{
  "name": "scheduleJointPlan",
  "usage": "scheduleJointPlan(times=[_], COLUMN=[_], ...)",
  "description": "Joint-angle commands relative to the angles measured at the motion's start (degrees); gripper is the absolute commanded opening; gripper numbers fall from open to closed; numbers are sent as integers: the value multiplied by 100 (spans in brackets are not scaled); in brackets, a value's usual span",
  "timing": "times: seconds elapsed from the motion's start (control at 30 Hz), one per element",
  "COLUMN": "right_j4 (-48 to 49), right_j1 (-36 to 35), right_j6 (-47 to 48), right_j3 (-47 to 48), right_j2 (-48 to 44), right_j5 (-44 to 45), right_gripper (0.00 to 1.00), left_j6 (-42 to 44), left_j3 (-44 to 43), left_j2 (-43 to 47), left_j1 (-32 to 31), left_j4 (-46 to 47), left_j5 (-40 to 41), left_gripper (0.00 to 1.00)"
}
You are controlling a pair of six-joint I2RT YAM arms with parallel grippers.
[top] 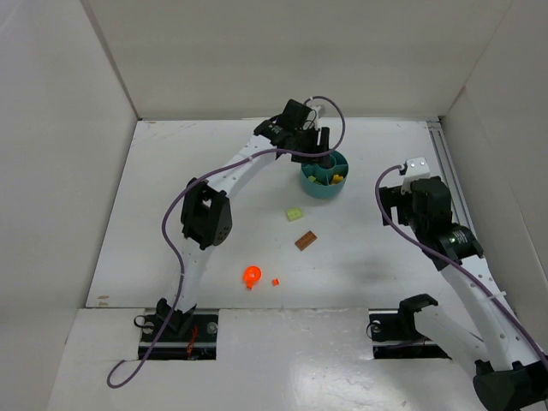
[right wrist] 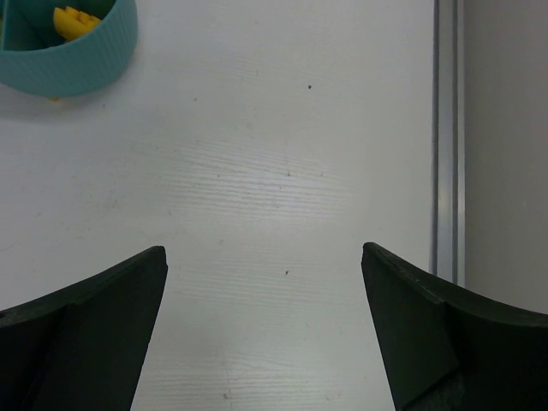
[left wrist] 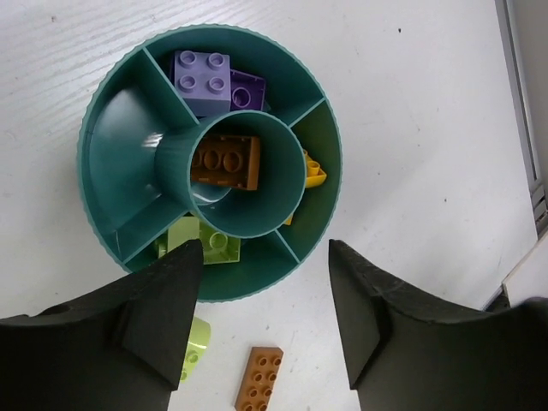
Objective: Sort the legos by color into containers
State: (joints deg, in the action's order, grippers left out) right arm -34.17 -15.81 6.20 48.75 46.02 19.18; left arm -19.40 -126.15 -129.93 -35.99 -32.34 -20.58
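I should next swing my right gripper across and down onto the pale green brick, below it, to its left in the top view, still outside the tub.
The teal tub holds sorted legos: a brown brick in its centre ring, purple bricks in the far wedge, a yellow one at the right and pale green ones in the near wedge. My left gripper hovers over the tub's near rim, open and holding nothing. On the table lie a pale green brick, a brown brick, a roundish orange piece and a tiny orange brick. My right gripper is wide open over bare table, right of the tub.
White walls enclose the table on three sides. A metal rail runs along the right edge, just beside my right gripper. The left arm reaches across the middle, its gripper above the tub.
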Motion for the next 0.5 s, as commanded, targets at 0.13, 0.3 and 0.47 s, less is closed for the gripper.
scheduleJointPlan(times=[0.13,0.3,0.47], right_j4=[911,1412,2264], right_j1=[-61,-1378,-2583], right_j6=[690,332,-531], right_j3=[-190,-191,-130], right_j2=[-15,748,1944], right_j5=[-1644,-1532,-1145], right_gripper=[96,96,96], left_j6=[296,-177,-1606], left_j3=[1273,4655,7180], left_j2=[1924,4486,6661], left_j1=[-14,-14,-14], left_j4=[780,1984,2268], left_j5=[421,1634,3538], left_gripper=[84,100,100])
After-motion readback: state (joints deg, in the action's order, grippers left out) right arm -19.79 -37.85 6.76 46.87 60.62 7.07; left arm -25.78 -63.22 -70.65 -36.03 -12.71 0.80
